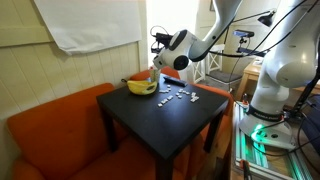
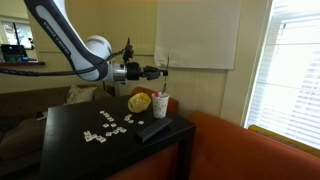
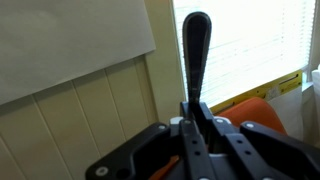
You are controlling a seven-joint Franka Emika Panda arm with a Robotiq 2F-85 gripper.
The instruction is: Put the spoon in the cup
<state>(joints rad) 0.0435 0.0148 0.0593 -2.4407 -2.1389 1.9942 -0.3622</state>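
Observation:
The spoon (image 2: 166, 68) goes down toward the opening of the cup (image 2: 160, 104) next and is released there, since I hold it upright just above the cup's opening.
My gripper (image 2: 158, 72) is shut on the spoon (image 2: 166, 68) and holds it in the air above the back of the black table (image 2: 70, 135). The wrist view shows the spoon's dark handle (image 3: 196, 50) sticking up from between the shut fingers (image 3: 197, 118). The cup (image 2: 160, 104), a small pale tumbler, stands upright on the table just below the spoon, next to the wide yellow dish (image 2: 140, 101). In an exterior view the gripper (image 1: 158, 58) hovers over the cup, beside the yellow dish (image 1: 141, 87); the cup is hard to make out there.
Several small white tiles (image 2: 106, 126) lie scattered on the table, also seen in an exterior view (image 1: 178, 95). A flat black object (image 2: 152, 130) lies near the table's edge. An orange sofa (image 1: 55, 125) wraps around the table. A wall and window stand behind.

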